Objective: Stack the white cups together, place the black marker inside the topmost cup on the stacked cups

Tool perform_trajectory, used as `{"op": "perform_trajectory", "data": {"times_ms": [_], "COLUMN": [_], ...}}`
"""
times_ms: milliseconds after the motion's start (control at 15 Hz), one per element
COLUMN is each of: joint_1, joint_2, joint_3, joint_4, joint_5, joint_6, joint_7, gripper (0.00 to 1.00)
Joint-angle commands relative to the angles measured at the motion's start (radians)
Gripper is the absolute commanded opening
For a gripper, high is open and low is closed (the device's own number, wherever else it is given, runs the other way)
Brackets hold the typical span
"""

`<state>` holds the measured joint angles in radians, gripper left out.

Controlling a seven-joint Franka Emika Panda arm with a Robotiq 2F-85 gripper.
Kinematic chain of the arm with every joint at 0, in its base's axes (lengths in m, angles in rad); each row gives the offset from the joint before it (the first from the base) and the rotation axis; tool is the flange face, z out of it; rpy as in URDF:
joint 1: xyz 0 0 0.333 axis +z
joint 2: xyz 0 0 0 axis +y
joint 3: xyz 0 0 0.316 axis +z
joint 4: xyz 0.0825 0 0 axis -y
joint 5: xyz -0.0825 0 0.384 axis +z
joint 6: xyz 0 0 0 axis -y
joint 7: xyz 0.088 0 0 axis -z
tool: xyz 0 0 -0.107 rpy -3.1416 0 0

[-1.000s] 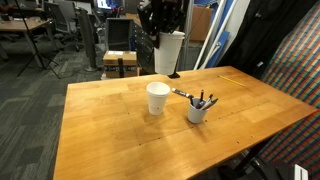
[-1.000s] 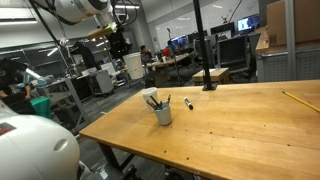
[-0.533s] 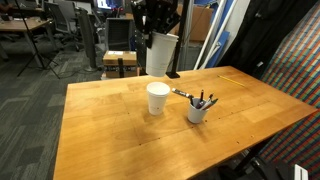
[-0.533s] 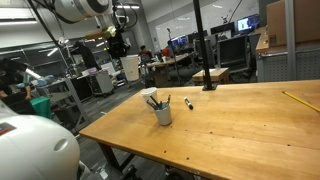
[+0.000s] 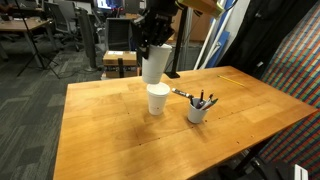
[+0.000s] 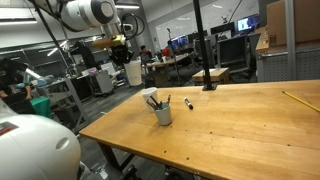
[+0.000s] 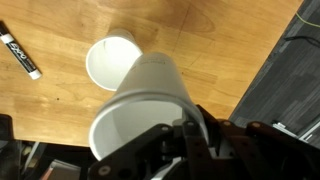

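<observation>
The standing cup's opening (image 5: 158, 89) (image 7: 112, 62) is below my gripper. My gripper needs to move down and ease the held cup into it to let go of the held cup's rim.
My gripper (image 5: 157, 40) is shut on a plain white cup (image 5: 154, 64) and holds it tilted in the air, just above and behind a second white cup (image 5: 157, 98) that stands upright on the wooden table (image 5: 110, 130). In the wrist view the held cup (image 7: 145, 105) fills the foreground and the standing cup (image 7: 108, 62) lies beyond its base. The black marker (image 5: 183, 95) lies flat on the table right of the standing cup; it also shows in the wrist view (image 7: 20, 57). The held cup shows in an exterior view (image 6: 133, 72) too.
A white cup full of dark pens (image 5: 198, 108) stands right of the marker, also seen in an exterior view (image 6: 162, 110). The table edge drops off near the gripper (image 7: 270, 70). Office chairs and desks stand behind the table.
The gripper has carried the held cup a little down and to the left. Nothing on the table has moved.
</observation>
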<state>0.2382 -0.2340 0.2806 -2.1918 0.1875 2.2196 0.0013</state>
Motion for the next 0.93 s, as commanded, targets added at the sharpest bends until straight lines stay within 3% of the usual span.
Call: {"op": "perform_trajectory", "data": {"times_ms": [0,467,867], "joint_1": [0.035,0.032,0.015], "joint_2": [0.014,0.036,0.027], "joint_3": [-0.031,-0.066,-0.102], "joint_4": [-0.009,-0.017,-0.026], "joint_5": [0.047,0.045,0.023], "joint_6": [0.039,0.071,0.062], "joint_7": [-0.135,-0.336,-0.371], "gripper": [0.02,0.02,0.02]}}
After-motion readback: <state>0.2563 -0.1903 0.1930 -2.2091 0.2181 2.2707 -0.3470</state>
